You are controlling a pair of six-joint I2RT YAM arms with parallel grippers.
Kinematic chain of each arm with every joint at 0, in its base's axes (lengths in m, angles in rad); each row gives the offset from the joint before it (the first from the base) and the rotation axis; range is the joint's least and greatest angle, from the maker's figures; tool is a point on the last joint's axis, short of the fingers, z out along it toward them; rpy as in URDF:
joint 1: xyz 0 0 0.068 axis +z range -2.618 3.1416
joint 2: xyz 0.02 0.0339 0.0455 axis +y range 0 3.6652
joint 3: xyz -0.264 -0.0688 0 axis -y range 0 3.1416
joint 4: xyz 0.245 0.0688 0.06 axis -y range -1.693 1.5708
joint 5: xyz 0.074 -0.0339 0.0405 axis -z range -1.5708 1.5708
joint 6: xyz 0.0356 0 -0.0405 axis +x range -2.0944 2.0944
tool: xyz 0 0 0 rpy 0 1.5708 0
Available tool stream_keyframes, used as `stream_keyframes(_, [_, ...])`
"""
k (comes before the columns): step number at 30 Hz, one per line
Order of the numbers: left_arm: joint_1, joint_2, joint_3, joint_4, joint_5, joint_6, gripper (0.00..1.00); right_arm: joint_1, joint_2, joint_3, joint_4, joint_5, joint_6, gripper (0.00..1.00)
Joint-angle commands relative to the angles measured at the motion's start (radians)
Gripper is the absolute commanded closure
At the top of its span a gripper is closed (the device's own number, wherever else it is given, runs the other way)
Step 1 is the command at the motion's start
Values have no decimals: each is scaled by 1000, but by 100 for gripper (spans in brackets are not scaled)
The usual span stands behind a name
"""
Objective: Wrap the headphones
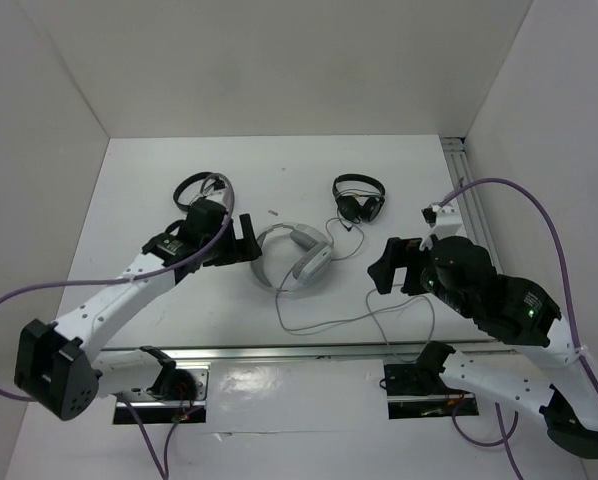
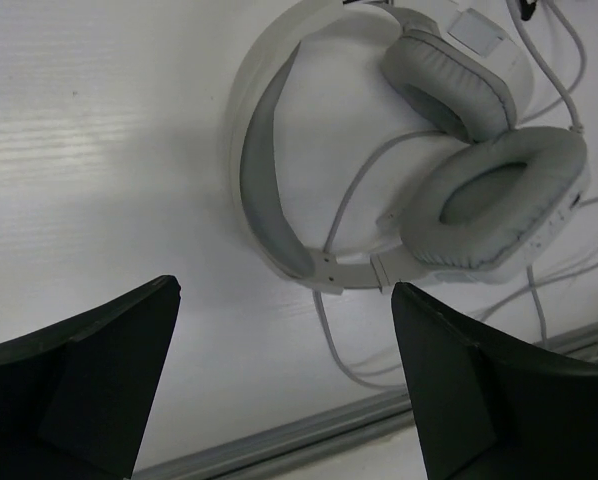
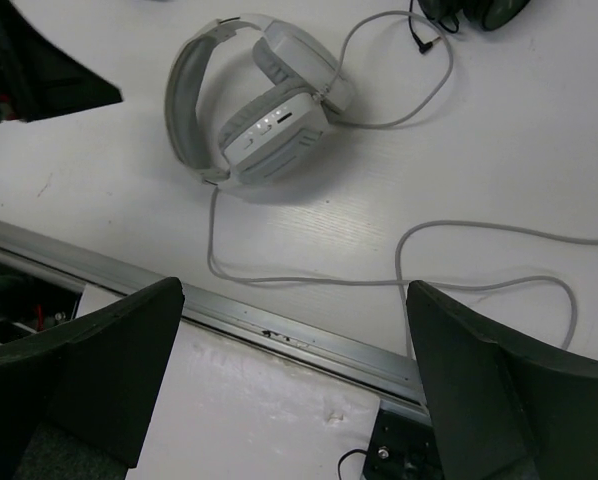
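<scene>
The curve of the headphone band is clear of the earcups and the cable, so next my left gripper needs to go down toward the white headphones (image 1: pixel 297 256) and close across that curve.
The white headphones (image 1: pixel 297 256) lie flat in the middle of the table, earcups together, and also show in the left wrist view (image 2: pixel 449 170) and the right wrist view (image 3: pixel 264 125). Their thin grey cable (image 3: pixel 320 282) runs loose toward the near rail and loops to the right. My left gripper (image 1: pixel 251 240) is open and empty just left of the band, apart from it; in its own view (image 2: pixel 284 295) the band's end lies just beyond its jaws. My right gripper (image 1: pixel 381 266) is open and empty to the right of the headphones, above the cable loops (image 3: pixel 294 292).
Two smaller black headphones lie farther back, one at the back left (image 1: pixel 201 188) and one at the back right (image 1: pixel 359 197). A metal rail (image 1: pixel 309 352) runs along the near edge of the table. White walls enclose the left, back and right sides.
</scene>
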Motion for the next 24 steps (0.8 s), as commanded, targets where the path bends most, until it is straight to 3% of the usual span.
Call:
stream_keyframes(1, [-14, 84, 31, 167, -53, 31, 0, -3, 2, 1, 64, -44, -23, 0])
stream_keyframes(9, [-63, 311, -46, 272, -138, -56, 0, -12, -37, -19, 64, -44, -23, 0])
stream_keyframes(17, [-115, 541, -12, 282, -288, -142, 0, -12, -37, -37, 73, -58, -23, 0])
stream_keyframes(19, [-115, 581, -12, 282, -298, -165, 6, -12, -46, -46, 73, -58, -23, 0])
stream_keyframes(20, [-124, 581, -12, 272, -298, -165, 13, -12, -46, -46, 73, -67, -23, 0])
stream_keyframes(21, [-124, 581, -12, 255, -298, -192, 46, -12, -55, -46, 73, -67, -23, 0])
stream_keyframes(23, [-155, 528, -35, 215, -339, -218, 76, -12, -55, -46, 73, -58, -23, 0])
stream_keyframes(24, [-155, 500, -35, 141, -357, -255, 100, -12, -66, -57, 73, -58, -23, 0])
